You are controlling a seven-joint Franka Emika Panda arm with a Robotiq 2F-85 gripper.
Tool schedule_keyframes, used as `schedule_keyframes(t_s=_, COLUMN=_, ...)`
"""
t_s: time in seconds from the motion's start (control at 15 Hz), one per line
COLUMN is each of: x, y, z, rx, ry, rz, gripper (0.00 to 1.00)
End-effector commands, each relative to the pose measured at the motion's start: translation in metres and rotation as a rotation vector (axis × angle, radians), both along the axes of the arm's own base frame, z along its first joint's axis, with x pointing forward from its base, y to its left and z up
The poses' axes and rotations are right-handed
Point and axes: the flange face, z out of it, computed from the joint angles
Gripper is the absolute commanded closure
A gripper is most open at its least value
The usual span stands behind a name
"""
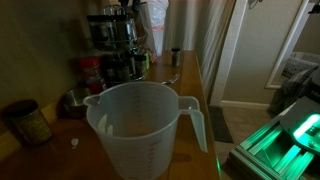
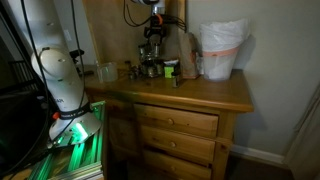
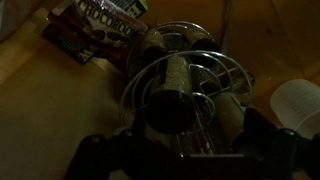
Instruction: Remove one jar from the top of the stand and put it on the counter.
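I should next move my gripper down a little over the jar's dark lid [image 3: 172,112] and close its open fingers around the lid, because the lid is already between them on top of the stand.
The stand [image 1: 112,45] is a round two-tier shiny metal rack full of jars at the back of the brown wooden counter [image 1: 190,85]. It also shows in the other exterior view [image 2: 152,62]. My gripper [image 2: 152,30] hangs just above the stand's top. In the wrist view the gripper [image 3: 180,150] is open, with one dark finger on each side of the top tier [image 3: 215,75]. A dark-lidded jar [image 3: 165,100] stands between the fingers. I cannot tell whether the fingers touch it.
A translucent measuring jug [image 1: 145,130] stands at the near end of the counter. A small jar [image 1: 175,57] stands alone beside the stand. A chocolate box [image 3: 100,25] lies behind the stand. A white bag [image 2: 222,50] sits at the counter's far end.
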Motion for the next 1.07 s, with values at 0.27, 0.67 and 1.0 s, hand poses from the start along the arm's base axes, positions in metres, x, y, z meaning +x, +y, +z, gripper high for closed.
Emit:
schedule_keyframes(t_s=0.27, x=-0.001, y=0.009, z=0.014, rx=-0.027, ry=0.006, rz=0.053, gripper=0.00)
schedule_keyframes(t_s=0.67, x=0.004, y=0.009, z=-0.001, rx=-0.068, ry=0.008, rz=0.062, gripper=0.00)
schedule_keyframes(t_s=1.0, x=0.003, y=0.013, z=-0.015, rx=-0.077, ry=0.025, rz=0.074, gripper=0.00)
